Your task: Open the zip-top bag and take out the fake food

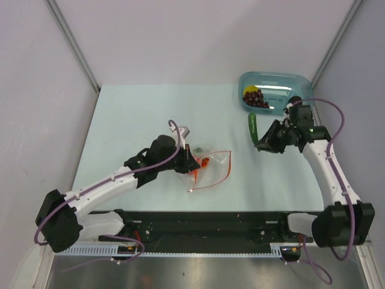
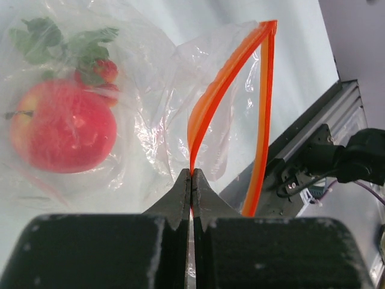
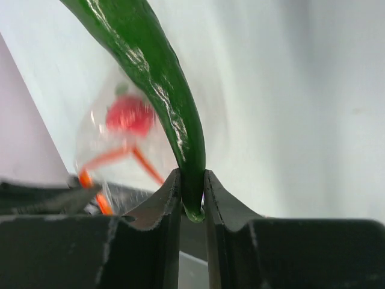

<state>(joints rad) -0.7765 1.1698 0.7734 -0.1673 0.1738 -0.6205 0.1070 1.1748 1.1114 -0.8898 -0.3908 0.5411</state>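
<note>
The spot on the bare tray bottom beside the purple grape bunch [image 1: 256, 99] is empty. My right gripper should next move outward over it and let go of the green vegetable there.
The clear zip-top bag [image 1: 210, 165] lies mid-table with its orange-red zipper strip [image 2: 207, 108] open in a loop. My left gripper [image 1: 191, 161] is shut on one side of the strip [image 2: 192, 173]. A red round fruit [image 2: 63, 129] with green leaves sits inside the bag. My right gripper [image 1: 260, 144] is shut on the tip of the slim green vegetable [image 1: 252, 127], which sticks up from the jaws [image 3: 162, 78]. The bag shows blurred behind it in the right wrist view [image 3: 120, 138]. The purple grape bunch [image 1: 256, 99] and a yellow piece [image 1: 250, 90] lie in the tray.
The teal translucent tray [image 1: 283, 84] stands at the back right, just beyond my right gripper. The black rail [image 1: 204, 226] with the arm bases runs along the table's near edge. Grey walls close the table on left, back and right.
</note>
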